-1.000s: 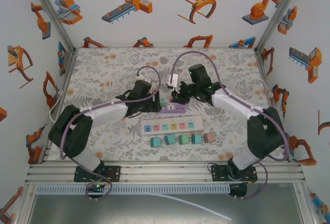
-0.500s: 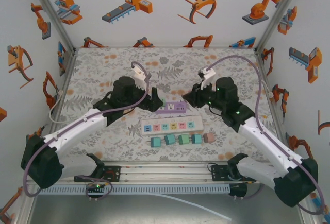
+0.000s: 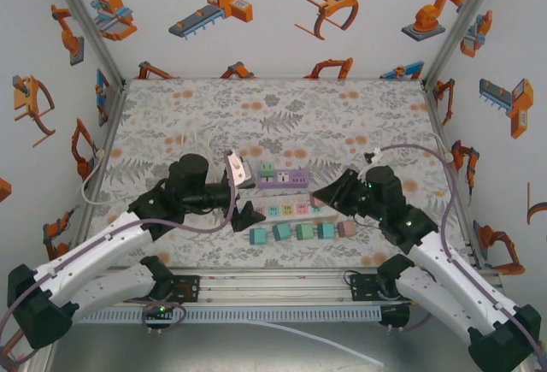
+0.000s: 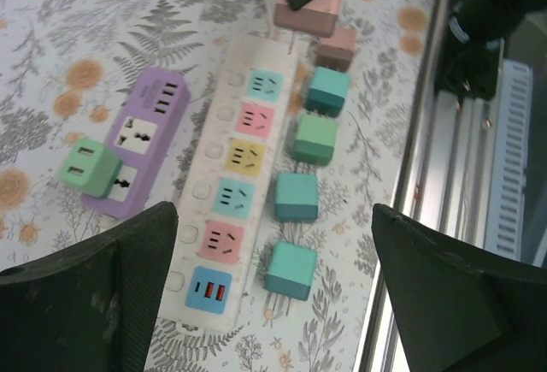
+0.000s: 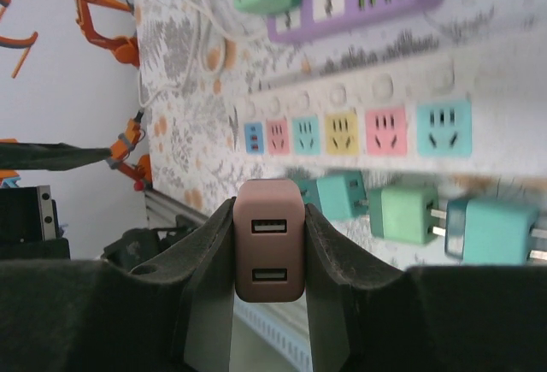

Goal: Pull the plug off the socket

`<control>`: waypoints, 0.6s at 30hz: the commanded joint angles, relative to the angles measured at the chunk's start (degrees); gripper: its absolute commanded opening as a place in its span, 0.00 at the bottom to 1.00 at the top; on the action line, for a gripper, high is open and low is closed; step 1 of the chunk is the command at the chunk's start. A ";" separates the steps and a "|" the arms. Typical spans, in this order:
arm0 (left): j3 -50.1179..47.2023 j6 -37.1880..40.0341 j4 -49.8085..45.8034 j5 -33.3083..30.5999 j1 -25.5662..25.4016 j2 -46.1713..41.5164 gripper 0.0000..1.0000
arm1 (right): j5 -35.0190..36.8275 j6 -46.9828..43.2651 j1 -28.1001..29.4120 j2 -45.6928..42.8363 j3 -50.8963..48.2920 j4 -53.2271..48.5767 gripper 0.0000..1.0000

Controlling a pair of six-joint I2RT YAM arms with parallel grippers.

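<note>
The pink plug in my right gripper goes back past the loose plugs and down for its release next, as bare tabletop [image 3: 306,254] [image 5: 386,250] beside the bar lies back and below my gripper.
My right gripper [image 5: 269,244] is shut on a brownish-pink plug [image 5: 269,239] with two USB ports, held in the air; from above, this gripper [image 3: 319,197] hovers over the right end of the white power strip [image 3: 286,209]. In the left wrist view that held plug [image 4: 306,14] hangs clear of any socket. The purple socket strip [image 3: 289,179] lies behind the white one, and a green plug [image 3: 267,170] is still seated in its left end [image 4: 90,167]. My left gripper [image 3: 248,198] is open over the white strip's left end [image 4: 272,244], with nothing between its fingers.
Several loose plugs lie in a row in front of the white strip: teal [image 3: 256,236], green [image 3: 303,232] and brown [image 3: 346,229] among them. The aluminium rail [image 3: 273,285] runs along the near edge. Printed walls close in the left, right and far sides.
Both arms have drawn back toward the near edge. The left gripper has opened. The right gripper has stayed shut on the brown plug and carried it from the purple strip to over the white one.
</note>
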 commanded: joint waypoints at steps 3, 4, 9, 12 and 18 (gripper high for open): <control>-1.30 11.04 -8.81 3.13 -3.84 -3.40 0.93 | 3.78 13.06 9.02 -1.20 -4.18 -3.00 0.15; -1.69 11.38 -9.36 2.84 -4.57 -3.94 0.94 | 4.23 14.84 11.24 -0.73 -5.30 -2.18 0.15; -3.60 13.53 -10.70 0.66 -7.89 -6.19 0.98 | 10.04 19.71 21.21 1.94 -8.98 -0.56 0.15; -4.08 15.24 -11.57 -0.21 -9.20 -6.73 1.00 | 12.66 21.37 24.85 3.75 -11.12 3.74 0.15; -4.64 15.95 -11.95 -1.10 -10.60 -6.90 0.97 | 18.28 23.32 28.94 6.36 -14.85 10.17 0.20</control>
